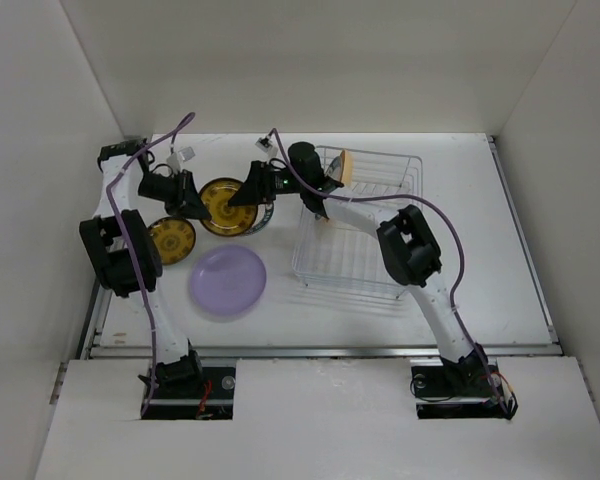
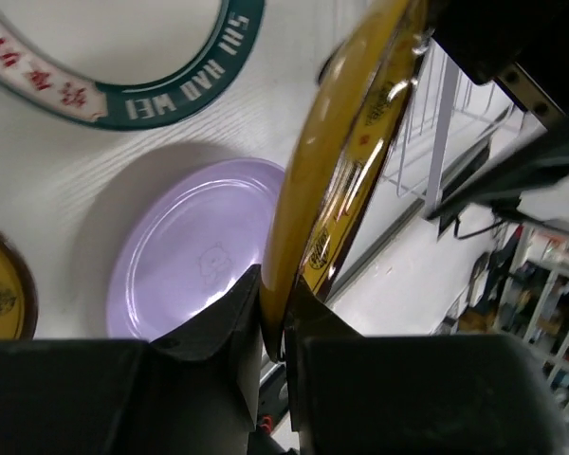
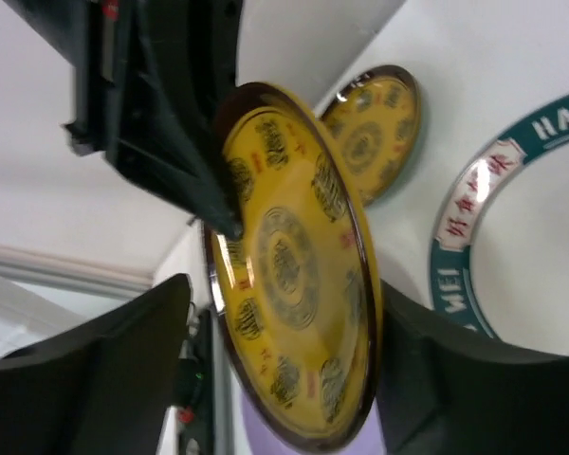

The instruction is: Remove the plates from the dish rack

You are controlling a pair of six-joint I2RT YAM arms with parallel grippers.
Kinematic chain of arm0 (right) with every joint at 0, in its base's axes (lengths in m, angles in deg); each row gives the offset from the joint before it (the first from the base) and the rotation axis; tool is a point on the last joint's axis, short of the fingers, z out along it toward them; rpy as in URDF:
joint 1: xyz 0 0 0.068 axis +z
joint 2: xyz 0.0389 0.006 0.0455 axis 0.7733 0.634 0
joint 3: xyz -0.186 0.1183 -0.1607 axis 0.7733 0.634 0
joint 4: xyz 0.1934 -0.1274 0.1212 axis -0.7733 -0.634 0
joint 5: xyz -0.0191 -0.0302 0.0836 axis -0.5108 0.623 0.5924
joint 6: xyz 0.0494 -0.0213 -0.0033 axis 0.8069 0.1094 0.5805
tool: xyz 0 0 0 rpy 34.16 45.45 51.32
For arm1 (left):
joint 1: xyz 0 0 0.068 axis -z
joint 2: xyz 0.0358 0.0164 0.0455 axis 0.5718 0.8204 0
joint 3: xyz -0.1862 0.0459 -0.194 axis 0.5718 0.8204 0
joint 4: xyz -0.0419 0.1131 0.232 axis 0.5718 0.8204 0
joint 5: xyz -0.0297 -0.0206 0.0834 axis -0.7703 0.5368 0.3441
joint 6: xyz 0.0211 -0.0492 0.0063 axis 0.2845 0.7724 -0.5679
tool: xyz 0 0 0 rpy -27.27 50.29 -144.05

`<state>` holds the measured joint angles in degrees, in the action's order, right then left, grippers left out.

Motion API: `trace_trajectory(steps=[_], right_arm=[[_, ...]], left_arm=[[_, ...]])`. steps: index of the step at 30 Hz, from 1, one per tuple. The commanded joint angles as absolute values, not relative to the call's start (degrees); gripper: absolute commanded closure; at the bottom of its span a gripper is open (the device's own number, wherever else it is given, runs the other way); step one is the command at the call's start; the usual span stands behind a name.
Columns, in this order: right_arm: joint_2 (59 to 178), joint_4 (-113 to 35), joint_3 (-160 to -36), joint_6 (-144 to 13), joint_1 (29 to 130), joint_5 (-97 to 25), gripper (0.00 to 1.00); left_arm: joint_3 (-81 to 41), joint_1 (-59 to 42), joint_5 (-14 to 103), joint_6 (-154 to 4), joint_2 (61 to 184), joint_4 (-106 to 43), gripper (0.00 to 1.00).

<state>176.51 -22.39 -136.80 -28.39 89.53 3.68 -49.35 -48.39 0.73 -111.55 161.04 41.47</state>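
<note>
My left gripper should next go down-left in the top view and release over the small mustard plate on that side.
A mustard plate with a dark rim (image 1: 225, 206) is held nearly flat, face up, above the table, left of the dish rack (image 1: 365, 262). My left gripper (image 1: 194, 203) is shut on its rim (image 2: 277, 303); the plate (image 2: 346, 133) rises from between the pads. My right gripper (image 1: 257, 189) is open, its fingers (image 3: 123, 360) standing on either side of the same plate (image 3: 289, 265) without clamping it. A pale yellow plate (image 1: 343, 166) stands upright in the rack's far slots.
On the table lie a lavender plate (image 1: 228, 282), a small mustard plate (image 1: 172, 238) and a teal-rimmed white plate (image 2: 171, 90), the last one under the held plate. The rack's wires (image 2: 436, 123) are just right of the grippers. White walls enclose the table.
</note>
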Motion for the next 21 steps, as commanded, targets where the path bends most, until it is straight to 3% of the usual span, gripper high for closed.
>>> trace_trajectory(steps=[1, 2, 5, 10, 15, 21], right_arm=[[174.4, -18.7, -140.8, -28.6, 90.6, 4.5, 0.20], [173.8, -19.3, -140.2, -29.2, 90.6, 3.7, 0.13], [172.8, -20.6, -139.6, -30.4, 90.6, 1.3, 0.07], [172.8, -25.0, -140.1, -30.9, 90.6, -1.4, 0.05], [166.3, -27.0, -134.6, -33.0, 90.6, -2.0, 0.05], [157.9, -39.9, -133.2, -40.8, 90.6, -12.1, 0.05]], left_arm=[[-51.0, -54.9, -0.8, -107.3, 159.5, 41.7, 1.00], [-49.6, -58.5, -1.6, -107.3, 158.9, 41.7, 1.00], [-47.7, -62.5, -1.6, -108.8, 158.2, 44.0, 1.00], [-41.6, -66.9, 4.6, -111.1, 155.4, 44.5, 1.00], [-38.1, -70.0, 15.5, -102.0, 154.5, 35.6, 1.00], [-38.0, -71.9, 22.5, -98.9, 159.0, 32.0, 1.00]])
